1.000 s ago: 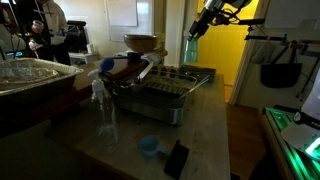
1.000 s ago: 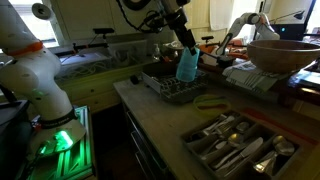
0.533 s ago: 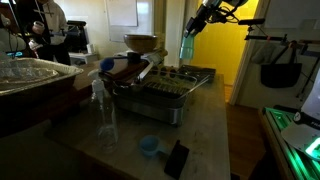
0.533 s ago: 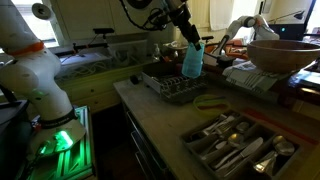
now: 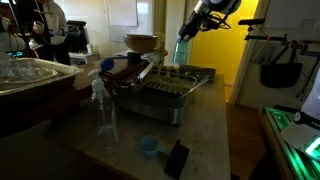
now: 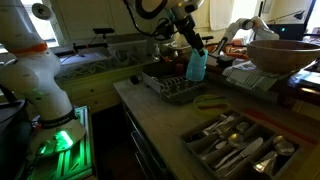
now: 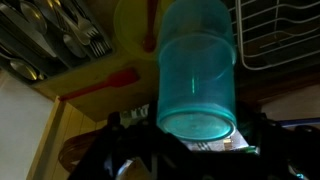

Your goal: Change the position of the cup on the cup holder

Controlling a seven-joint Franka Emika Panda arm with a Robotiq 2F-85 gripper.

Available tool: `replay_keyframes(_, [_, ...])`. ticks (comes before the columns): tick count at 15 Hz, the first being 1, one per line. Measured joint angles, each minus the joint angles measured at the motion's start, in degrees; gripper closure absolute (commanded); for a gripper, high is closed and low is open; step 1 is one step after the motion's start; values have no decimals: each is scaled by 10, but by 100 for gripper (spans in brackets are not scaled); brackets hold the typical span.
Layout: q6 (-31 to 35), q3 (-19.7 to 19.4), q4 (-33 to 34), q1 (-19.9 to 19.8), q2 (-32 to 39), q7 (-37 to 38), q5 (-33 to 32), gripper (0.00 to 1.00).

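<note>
The still-hanging cup in my gripper goes down to the cup holder's end by the yellow-green plate [image 6: 193, 92] next for release there, since that end lies below my gripper.
My gripper [image 5: 189, 28] is shut on the cup [image 5: 181, 50], a tall translucent teal-green tumbler, and holds it in the air above the far end of the cup holder [image 5: 172, 84], a wide grey rack-tray with dark slots. In the other exterior view the cup [image 6: 197, 66] hangs from the gripper [image 6: 190, 44] above the far side of the cup holder [image 6: 170, 88]. In the wrist view the cup [image 7: 196, 70] fills the centre, its base toward the camera, held by the gripper [image 7: 190, 135]; a corner of the wire rack [image 7: 285, 38] shows at top right.
A clear plastic bottle [image 5: 104, 108], a small light-blue cup [image 5: 149, 146] and a black object [image 5: 176, 158] stand on the counter. A wooden bowl [image 5: 141, 43] sits behind the rack. A cutlery tray [image 6: 236, 142] lies near the front, a large bowl [image 6: 282, 54] at right.
My gripper has carried the cup sideways over the rack: leftward in one exterior view, rightward in the other. The grip has not changed.
</note>
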Motion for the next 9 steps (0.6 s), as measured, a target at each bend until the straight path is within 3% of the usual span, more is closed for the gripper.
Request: replay_keyframes(9, [11,8,8,8,36,21,-5,49])
